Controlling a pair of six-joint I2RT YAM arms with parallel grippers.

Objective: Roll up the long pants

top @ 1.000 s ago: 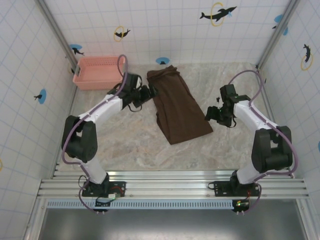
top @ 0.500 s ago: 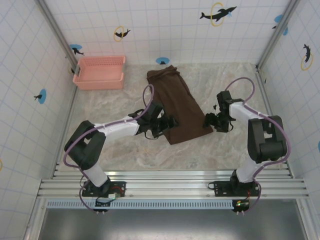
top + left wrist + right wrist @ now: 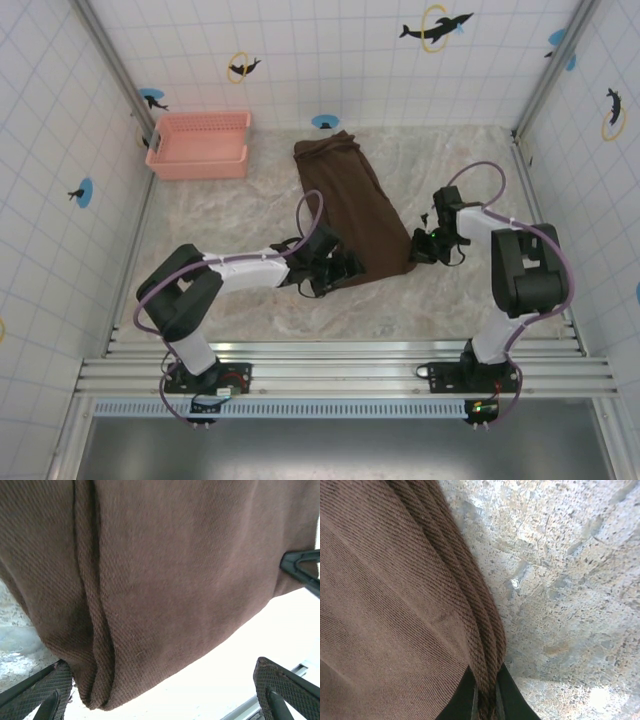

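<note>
My left gripper is open just above the cloth, still unpinched, so I will ease the gripper down to the pants' folded hem corner [image 3: 342, 285] [image 3: 103, 690] and draw its fingers together.
The long pants [image 3: 345, 205] are dark brown and lie folded lengthwise, running diagonally down the middle of the table. My left gripper [image 3: 345, 268] sits at the lower left corner of their near hem. In the left wrist view it [image 3: 159, 687] is open wide, and the hem corner [image 3: 100, 690] lies just below its textured pads [image 3: 45, 687] without being pinched. My right gripper [image 3: 418, 243] is at the lower right corner. In the right wrist view it [image 3: 486, 702] is shut on the thick folded edge of the pants [image 3: 395, 595].
A pink plastic basket [image 3: 198, 144] stands at the back left, against the tiled wall. Bare marble tabletop [image 3: 240, 320] lies in front of the pants and to both sides. Metal rails [image 3: 340, 375] run along the near edge by the arm bases.
My left arm swung from beside the waist, near the basket, down to the near hem's left corner. My right gripper moved inward onto the hem's right corner, which shifted slightly.
</note>
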